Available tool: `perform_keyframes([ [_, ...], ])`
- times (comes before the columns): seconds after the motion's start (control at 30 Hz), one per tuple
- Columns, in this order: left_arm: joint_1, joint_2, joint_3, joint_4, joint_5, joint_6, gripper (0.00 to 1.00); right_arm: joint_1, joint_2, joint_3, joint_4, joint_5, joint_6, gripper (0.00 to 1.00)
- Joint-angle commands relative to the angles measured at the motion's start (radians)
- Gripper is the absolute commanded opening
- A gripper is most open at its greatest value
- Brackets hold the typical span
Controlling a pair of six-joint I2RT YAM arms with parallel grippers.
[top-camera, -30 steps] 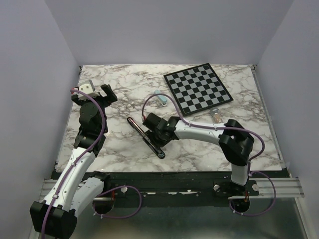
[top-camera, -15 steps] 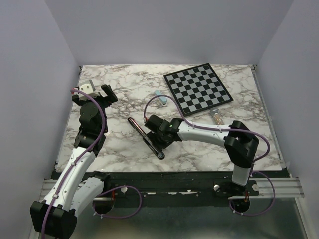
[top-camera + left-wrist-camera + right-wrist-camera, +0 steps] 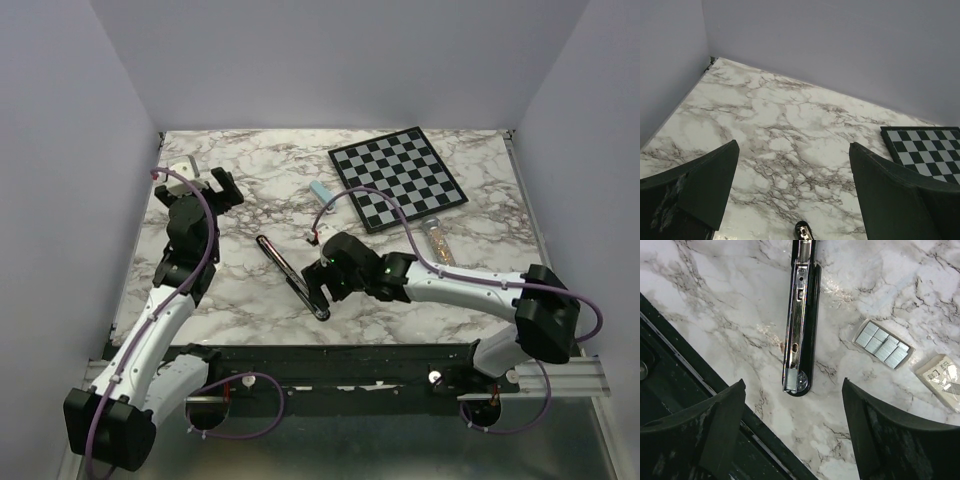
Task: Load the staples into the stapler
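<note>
My left gripper will next tilt and go down, to its right in the top view, to grip the stapler's far end [image 3: 263, 241] [image 3: 802, 229], as the channel has staples in it.
The black stapler [image 3: 801, 320] lies opened flat on the marble, its silver channel facing up and its front end [image 3: 797, 382] towards the table's near edge. It also shows in the top view [image 3: 292, 278], and its tip shows in the left wrist view [image 3: 802, 230]. The staples [image 3: 883, 344], several silver-grey strips, lie in a small cream box to the right of the stapler; my right arm hides them in the top view. My right gripper [image 3: 794, 390] [image 3: 317, 288] is open and empty above the stapler's front end. My left gripper [image 3: 793, 147] [image 3: 220, 186] is open and empty, raised at the far left.
A chessboard [image 3: 397, 178] lies at the back right and shows in the left wrist view [image 3: 926, 145]. A clear tube of brownish beads [image 3: 437, 238] lies in front of it. A small light-blue object [image 3: 320, 190] lies mid-back. A cream piece [image 3: 942, 380] lies beside the staples. The black table edge [image 3: 685, 370] is close.
My right arm has risen and its gripper has opened wider over the stapler's near end. My left gripper has shifted slightly back. The stapler has not moved.
</note>
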Motion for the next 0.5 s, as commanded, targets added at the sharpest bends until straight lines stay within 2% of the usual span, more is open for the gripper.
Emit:
perform_keyframes([
  [0.0, 0.004, 0.063, 0.057, -0.079, 0.107, -0.091, 0.99, 0.01, -0.084, -0.147, 0.268, -0.033, -0.041, 0.87],
  [0.17, 0.002, 0.14, 0.112, -0.276, 0.152, -0.214, 0.99, 0.01, -0.149, -0.264, 0.406, -0.025, -0.09, 0.88],
  [0.47, 0.004, 0.16, -0.012, -0.398, 0.181, -0.37, 0.99, 0.01, -0.141, -0.391, 0.629, -0.062, -0.175, 0.89],
])
